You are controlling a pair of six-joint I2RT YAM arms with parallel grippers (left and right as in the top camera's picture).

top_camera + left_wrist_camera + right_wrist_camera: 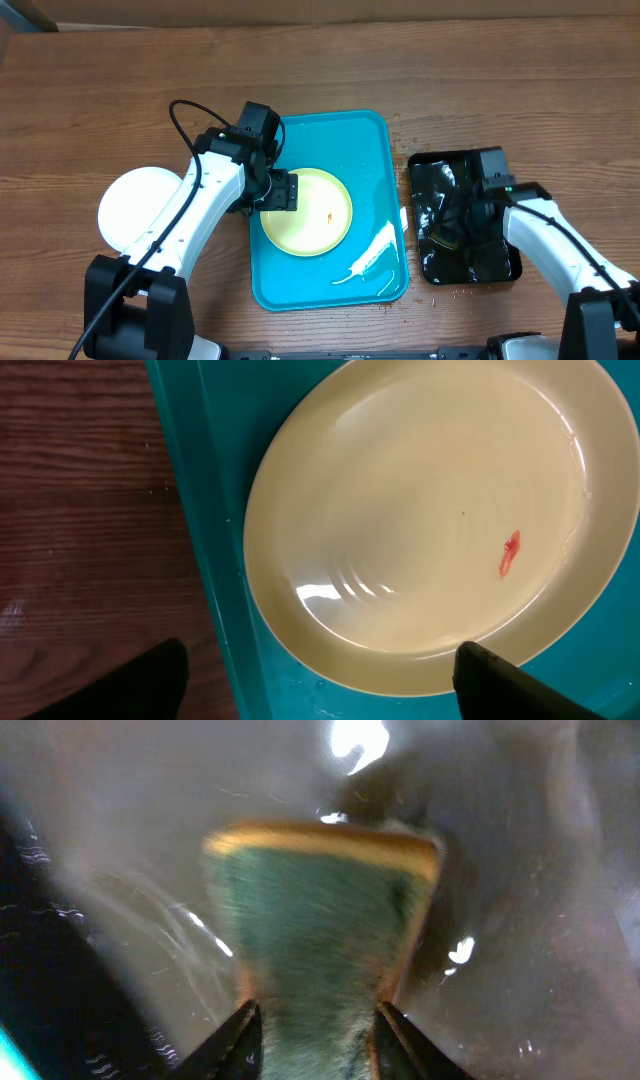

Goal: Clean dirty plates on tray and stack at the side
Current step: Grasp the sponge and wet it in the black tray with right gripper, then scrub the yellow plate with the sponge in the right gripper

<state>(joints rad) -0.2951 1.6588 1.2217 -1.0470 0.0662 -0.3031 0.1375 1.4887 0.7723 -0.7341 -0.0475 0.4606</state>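
The plate's rim facing the white plate is below my left gripper. I will next lower its open fingers to either side of that rim, then close them.
A pale yellow-green plate (307, 211) with a small orange-red smear lies on the turquoise tray (372, 150). It fills the left wrist view (430, 530), smear at right. My left gripper (272, 190) is open at the plate's left rim, its fingers (320, 685) straddling the rim and the tray's edge. A white plate (135, 208) lies on the table left of the tray. My right gripper (462, 215) is in the black tray (440, 265), shut on a green and yellow sponge (320, 930). A third plate is not in view.
The black tray right of the turquoise tray holds water. White streaks (370, 255) of glare lie on the turquoise tray's wet near right part. Water drops dot the wooden table (100, 90) between the trays.
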